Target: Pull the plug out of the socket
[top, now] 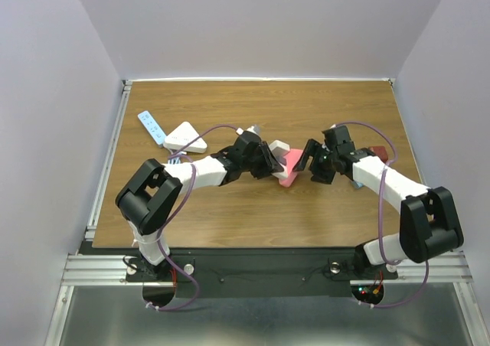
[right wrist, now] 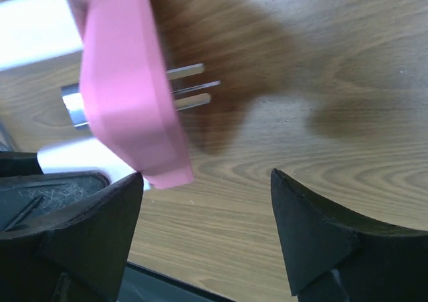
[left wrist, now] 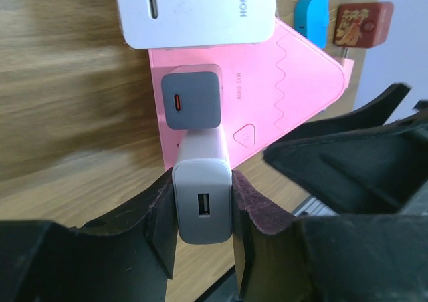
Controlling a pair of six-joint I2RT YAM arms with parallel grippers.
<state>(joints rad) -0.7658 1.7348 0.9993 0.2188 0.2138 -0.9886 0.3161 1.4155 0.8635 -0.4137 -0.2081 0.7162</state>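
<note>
My left gripper pulls away from the socket block (top: 289, 170) next, then moves across and down to the tabletop (top: 337, 184) beside the blue plug, as it holds the white USB plug and needs to set it down there.
The pink triangular socket block (left wrist: 287, 81) carries three plugs: a white charger (left wrist: 194, 11), a grey-faced charger (left wrist: 192, 100) and a white USB plug (left wrist: 202, 205). My left gripper (left wrist: 202, 182) is shut on the white USB plug, one pad on each side. In the top view the left gripper (top: 269, 162) and the socket block (top: 289, 170) are at the table's middle. My right gripper (right wrist: 207, 182) is open and empty, with the corner of the socket block (right wrist: 127, 81) by its left finger. The block's metal prongs (right wrist: 190, 87) stick out above the table.
A white triangular socket (top: 185, 137) and a blue-and-white power strip (top: 151, 126) lie at the back left. A red block (top: 379, 153) lies behind the right arm; it shows in the left wrist view (left wrist: 363, 23) beside a blue plug (left wrist: 313, 16).
</note>
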